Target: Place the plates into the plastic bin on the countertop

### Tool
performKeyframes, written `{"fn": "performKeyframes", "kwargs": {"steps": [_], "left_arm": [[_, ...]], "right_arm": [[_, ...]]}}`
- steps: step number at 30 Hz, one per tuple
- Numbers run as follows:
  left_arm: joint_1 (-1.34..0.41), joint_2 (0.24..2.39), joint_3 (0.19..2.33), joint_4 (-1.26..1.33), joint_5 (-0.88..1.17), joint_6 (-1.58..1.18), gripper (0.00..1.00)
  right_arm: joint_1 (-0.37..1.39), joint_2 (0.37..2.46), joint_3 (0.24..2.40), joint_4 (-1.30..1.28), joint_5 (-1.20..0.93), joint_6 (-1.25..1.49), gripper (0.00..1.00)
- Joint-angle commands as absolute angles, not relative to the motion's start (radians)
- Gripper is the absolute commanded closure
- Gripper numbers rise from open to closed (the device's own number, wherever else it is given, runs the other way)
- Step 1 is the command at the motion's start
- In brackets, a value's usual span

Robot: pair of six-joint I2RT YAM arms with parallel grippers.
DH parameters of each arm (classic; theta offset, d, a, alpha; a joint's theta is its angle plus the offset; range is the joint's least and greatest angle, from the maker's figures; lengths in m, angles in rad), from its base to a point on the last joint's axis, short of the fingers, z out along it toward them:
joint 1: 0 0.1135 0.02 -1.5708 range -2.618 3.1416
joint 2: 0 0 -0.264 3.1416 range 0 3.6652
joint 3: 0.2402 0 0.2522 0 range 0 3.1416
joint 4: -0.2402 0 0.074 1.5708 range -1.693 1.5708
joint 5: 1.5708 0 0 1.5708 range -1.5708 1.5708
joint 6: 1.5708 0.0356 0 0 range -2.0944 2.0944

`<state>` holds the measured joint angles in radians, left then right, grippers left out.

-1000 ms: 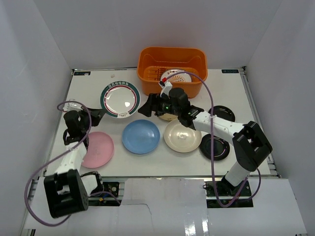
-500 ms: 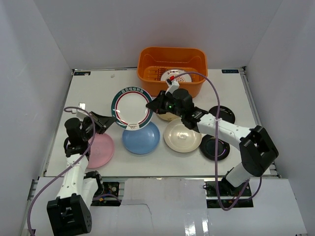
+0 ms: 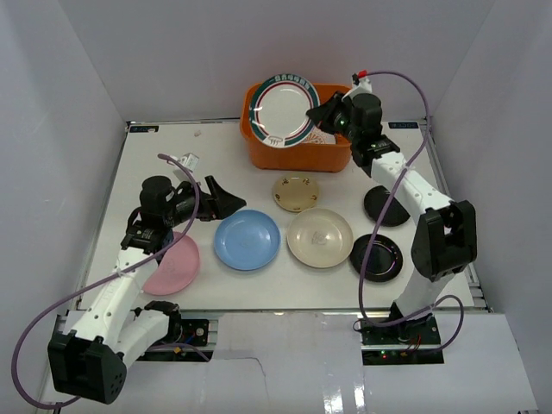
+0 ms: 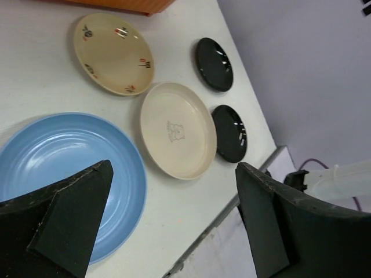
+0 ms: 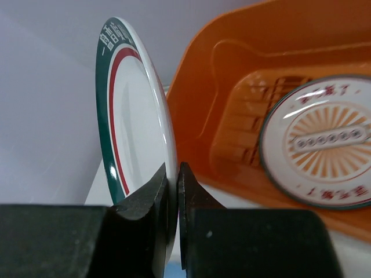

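Observation:
My right gripper goes down into the empty space at the bin's bare bottom (image 5: 239, 128) beside the patterned plate next and lets go of the white plate's rim.
My right gripper (image 3: 323, 116) (image 5: 172, 174) is shut on the edge of a white plate with a green and red rim (image 3: 283, 110) (image 5: 136, 116), held on edge above the orange plastic bin (image 3: 297, 159) (image 5: 232, 69). Another patterned plate (image 5: 322, 142) lies in the bin. My left gripper (image 3: 226, 197) (image 4: 174, 174) hangs open and holds nothing, just above the light blue plate (image 3: 247, 239) (image 4: 64, 168). On the countertop (image 3: 198, 147) also lie the pink (image 3: 172, 263), cream (image 3: 320, 237) (image 4: 177, 130) and small tan (image 3: 296, 192) (image 4: 113, 52) plates.
Two black plates (image 3: 387, 205) (image 3: 376, 257) lie at the right, under the right arm's forearm. White walls close in the countertop on three sides. The countertop's near edge (image 4: 220, 217) runs well away from the left fingers.
The right gripper shut on the patterned plate and carried it from the left-middle of the countertop up over the bin. The left gripper opened and swung right towards the blue plate.

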<state>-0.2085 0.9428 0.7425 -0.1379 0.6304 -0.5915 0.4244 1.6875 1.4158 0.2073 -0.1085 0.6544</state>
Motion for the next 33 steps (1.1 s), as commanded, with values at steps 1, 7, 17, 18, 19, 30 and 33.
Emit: {"fn": "performKeyframes", "kwargs": {"steps": [1, 7, 17, 18, 19, 30, 33], "left_arm": [[-0.219, 0.885, 0.735, -0.213, 0.486, -0.494, 0.02], [-0.222, 0.871, 0.716, -0.225, 0.407, -0.450, 0.02], [-0.222, 0.910, 0.706, -0.229, 0.341, -0.408, 0.02], [-0.222, 0.913, 0.706, -0.230, 0.334, -0.405, 0.02], [-0.222, 0.911, 0.706, -0.232, 0.330, -0.403, 0.02], [-0.221, 0.925, 0.699, -0.256, 0.241, -0.385, 0.02], [-0.222, 0.962, 0.706, -0.293, 0.209, -0.380, 0.02]], "right_arm": [[0.368, 1.785, 1.583, 0.201, -0.109, 0.652, 0.92], [0.336, 2.029, 1.874, 0.048, -0.040, 0.549, 0.92], [0.331, 2.186, 1.981, -0.037, 0.052, 0.494, 0.73], [0.331, 2.184, 1.974, -0.037, 0.061, 0.491, 0.64], [0.331, 2.183, 1.968, -0.038, 0.064, 0.486, 0.56], [0.339, 2.001, 1.873, -0.061, 0.054, 0.394, 0.05], [0.347, 1.852, 1.661, -0.022, 0.023, 0.388, 0.05]]}}
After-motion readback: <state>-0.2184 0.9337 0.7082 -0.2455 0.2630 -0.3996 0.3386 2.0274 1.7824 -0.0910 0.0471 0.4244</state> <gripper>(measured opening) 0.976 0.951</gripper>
